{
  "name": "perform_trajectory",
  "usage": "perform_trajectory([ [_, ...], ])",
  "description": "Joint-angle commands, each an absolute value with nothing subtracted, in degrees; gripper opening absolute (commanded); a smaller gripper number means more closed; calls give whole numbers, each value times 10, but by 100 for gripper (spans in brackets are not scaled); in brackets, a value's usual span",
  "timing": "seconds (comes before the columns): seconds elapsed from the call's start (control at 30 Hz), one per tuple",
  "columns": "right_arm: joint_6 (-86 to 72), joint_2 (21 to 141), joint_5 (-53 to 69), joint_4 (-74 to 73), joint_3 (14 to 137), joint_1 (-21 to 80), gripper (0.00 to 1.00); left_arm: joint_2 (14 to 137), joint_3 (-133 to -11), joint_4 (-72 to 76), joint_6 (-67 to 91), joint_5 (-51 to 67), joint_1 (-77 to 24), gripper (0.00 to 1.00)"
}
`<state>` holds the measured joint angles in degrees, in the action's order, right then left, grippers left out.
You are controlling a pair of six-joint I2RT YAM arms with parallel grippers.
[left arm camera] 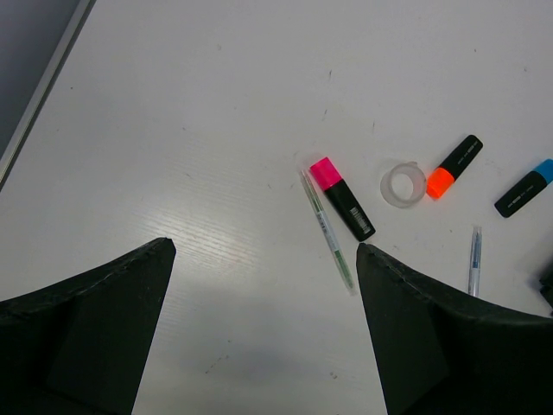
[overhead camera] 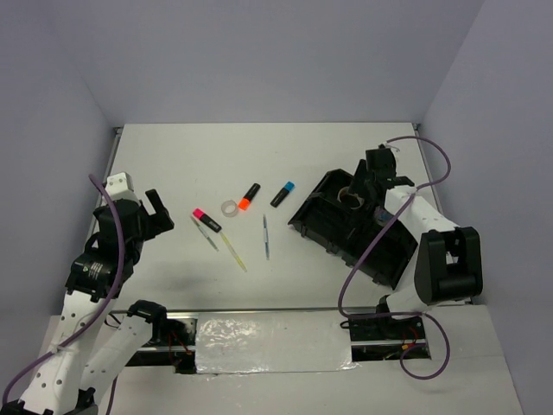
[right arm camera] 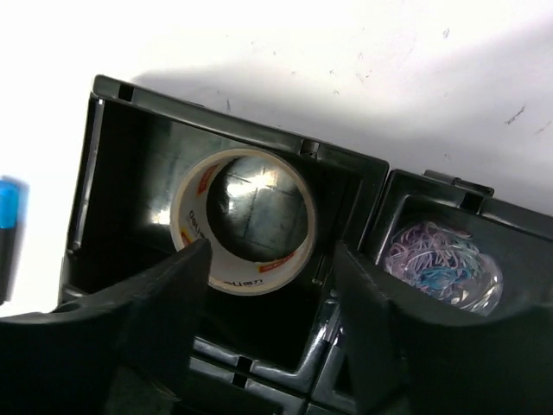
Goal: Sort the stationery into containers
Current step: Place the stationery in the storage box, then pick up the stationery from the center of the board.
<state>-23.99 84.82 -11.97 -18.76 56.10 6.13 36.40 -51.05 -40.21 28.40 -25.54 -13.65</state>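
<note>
Next, my right gripper goes left in the top view, then down onto the clear tape roll's side (overhead camera: pixel 223 209) facing the pink highlighter, since that tape roll is outside the tray (overhead camera: pixel 390 259).
Loose stationery lies mid-table: a pink-capped highlighter (overhead camera: pixel 206 220) (left arm camera: pixel 342 198), a thin green pen (overhead camera: pixel 205 233) (left arm camera: pixel 327 229), a small clear tape roll (overhead camera: pixel 230 208) (left arm camera: pixel 403 185), an orange-capped highlighter (overhead camera: pixel 251 196) (left arm camera: pixel 454 166), a blue-capped highlighter (overhead camera: pixel 282 194) (left arm camera: pixel 524 188), a yellow pen (overhead camera: pixel 233 251) and a blue pen (overhead camera: pixel 265 237) (left arm camera: pixel 473 261). The black organizer tray (overhead camera: pixel 390 259) (right arm camera: pixel 242 117) sits at the right. A larger tape roll (right arm camera: pixel 244 220) lies in its far-left compartment. My right gripper (overhead camera: pixel 367 177) (right arm camera: pixel 270 251) is open and empty just above that roll. My left gripper (overhead camera: pixel 158 207) (left arm camera: pixel 263 251) is open and empty, left of the pink highlighter.
A tangle of coloured rubber bands (right arm camera: pixel 442 264) fills the tray compartment beside the tape roll. The table's left edge (left arm camera: pixel 39 104) and grey walls bound the space. A foil-covered strip (overhead camera: pixel 268 341) runs along the near edge between the arm bases.
</note>
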Motion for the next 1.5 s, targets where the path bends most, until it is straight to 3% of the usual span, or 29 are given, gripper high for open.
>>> perform_trajectory([
  [0.0, -231, 824, -134, -195, 588, 64, 69, 366, -518, -377, 269, -248, -134, 99],
  [0.17, -229, 775, -106, -181, 594, 104, 70, 369, -518, -378, 269, -250, -134, 99],
  [0.33, -184, 781, -55, -106, 626, 265, 68, 373, -519, -380, 270, -254, -133, 100],
  [0.47, -136, 919, -19, -108, 752, 370, 65, 373, -519, -381, 272, -258, -132, 99],
  [0.63, -78, 1119, -81, -171, 958, 474, 56, 372, -519, -382, 272, -262, -131, 99],
  [0.9, -33, 1344, -79, -259, 1207, 511, 51, 376, -519, -380, 269, -251, -129, 99],
  [1.47, -76, 1336, -86, -243, 1128, 519, 41, 373, -519, -377, 267, -245, -128, 99],
])
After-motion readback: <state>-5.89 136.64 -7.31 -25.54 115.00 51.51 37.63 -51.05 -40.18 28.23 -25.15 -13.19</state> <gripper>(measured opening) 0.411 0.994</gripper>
